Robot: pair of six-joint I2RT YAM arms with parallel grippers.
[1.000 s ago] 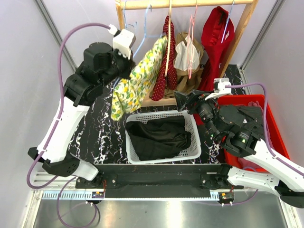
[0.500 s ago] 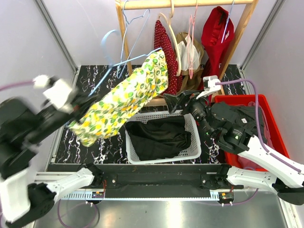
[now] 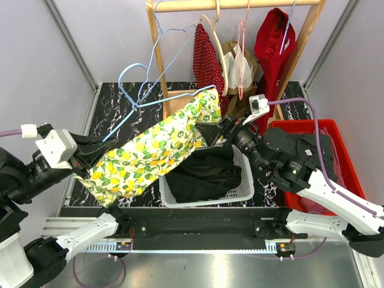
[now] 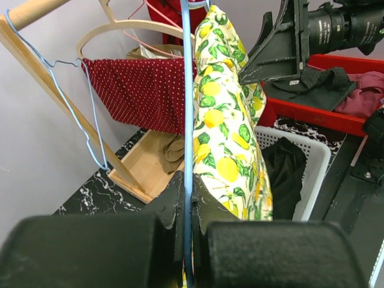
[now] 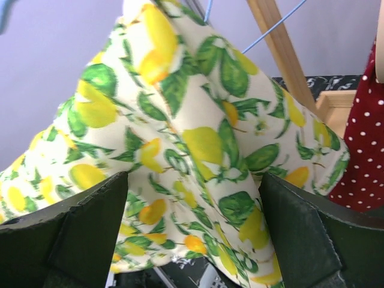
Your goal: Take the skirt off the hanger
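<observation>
I should close my right gripper on the skirt's end far from my left gripper next, because cloth is already between my right gripper's open fingers.
The skirt is white with yellow lemons and green leaves and hangs on a light blue wire hanger. My left gripper is shut on the hanger's wire, with the skirt draped beside it. It holds hanger and skirt off the rack, over the table's left half. My right gripper is open with the skirt's cloth between its spread fingers; in the top view it is at the skirt's upper right end.
A wooden rack at the back holds a red dotted garment, a beige one, a red one and empty hangers. A white basket with dark clothes sits in the middle. A red bin stands at right.
My left arm has swung down and left, pulling the hanger and skirt off the rack. My right gripper has moved left to the skirt's upper end.
</observation>
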